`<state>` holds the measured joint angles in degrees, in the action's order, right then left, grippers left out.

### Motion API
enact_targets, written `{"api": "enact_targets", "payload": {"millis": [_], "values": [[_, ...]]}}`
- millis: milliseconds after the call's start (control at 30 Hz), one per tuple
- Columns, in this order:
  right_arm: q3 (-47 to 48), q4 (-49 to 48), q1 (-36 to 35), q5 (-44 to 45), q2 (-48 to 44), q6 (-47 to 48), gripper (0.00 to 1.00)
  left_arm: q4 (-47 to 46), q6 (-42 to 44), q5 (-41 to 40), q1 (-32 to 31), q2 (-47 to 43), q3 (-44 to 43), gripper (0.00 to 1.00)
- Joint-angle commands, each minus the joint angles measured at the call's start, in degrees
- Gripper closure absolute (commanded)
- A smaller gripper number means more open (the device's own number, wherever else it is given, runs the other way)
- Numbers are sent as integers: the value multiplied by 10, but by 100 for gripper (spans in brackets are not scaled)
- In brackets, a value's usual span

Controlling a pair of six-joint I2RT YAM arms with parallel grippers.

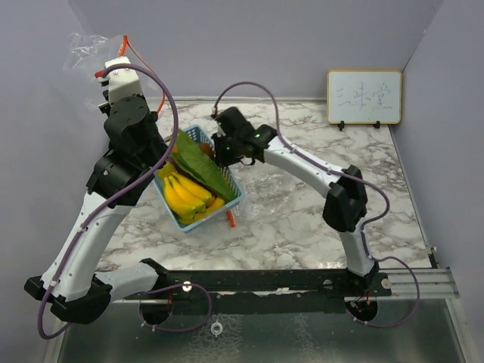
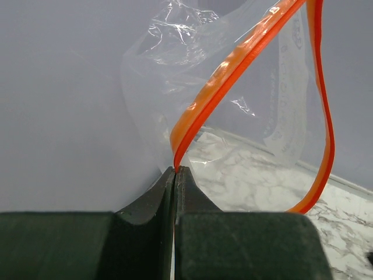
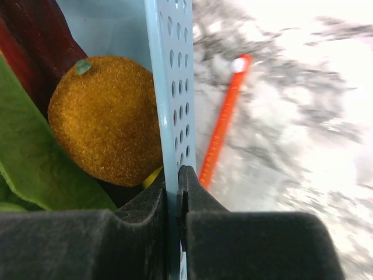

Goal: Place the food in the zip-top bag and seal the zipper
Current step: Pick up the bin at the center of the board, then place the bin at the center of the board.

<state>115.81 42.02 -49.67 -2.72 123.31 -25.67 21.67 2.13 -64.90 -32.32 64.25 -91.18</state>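
My right gripper moves the basket (image 1: pixel 230 198) toward the right in the top view next and releases it on the open marble tabletop, since it crowds the bag-holding arm.
The clear zip-top bag (image 1: pixel 89 47) hangs in the air at the far left, with my left gripper (image 2: pixel 175 170) shut on its orange zipper strip (image 2: pixel 233 73); the bag mouth loops open beyond the tips. The food lies in a light-blue basket (image 1: pixel 230 198): yellow bananas (image 1: pixel 187 195), a long dark-green vegetable (image 1: pixel 200 163), and a fuzzy orange fruit (image 3: pixel 105 119). My right gripper (image 3: pixel 176 175) is shut on the basket's perforated wall (image 3: pixel 172 70), one finger inside and one outside. In the top view that gripper (image 1: pixel 221 148) sits at the basket's far right side.
The orange-red zipper strip of a second clear bag (image 3: pixel 222 125) lies on the marble table just outside the basket, seen in the top view near the basket's front corner (image 1: pixel 231 219). A small whiteboard (image 1: pixel 364 97) leans against the back wall at the right.
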Motion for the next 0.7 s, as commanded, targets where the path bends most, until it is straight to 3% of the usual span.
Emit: {"api": "enact_targets", "payload": {"millis": [0, 300, 667], "values": [[-42, -36, 74, -22, -134, -7, 98, -14, -8, 12, 2, 0, -21, 100], [-270, -51, 270, -49, -324, 20, 98, -7, -30, 53, 2, 29, -34, 100], [-339, -45, 431, 46, -414, 78, 98, 1, -38, 117, 2, 86, -60, 100]]}}
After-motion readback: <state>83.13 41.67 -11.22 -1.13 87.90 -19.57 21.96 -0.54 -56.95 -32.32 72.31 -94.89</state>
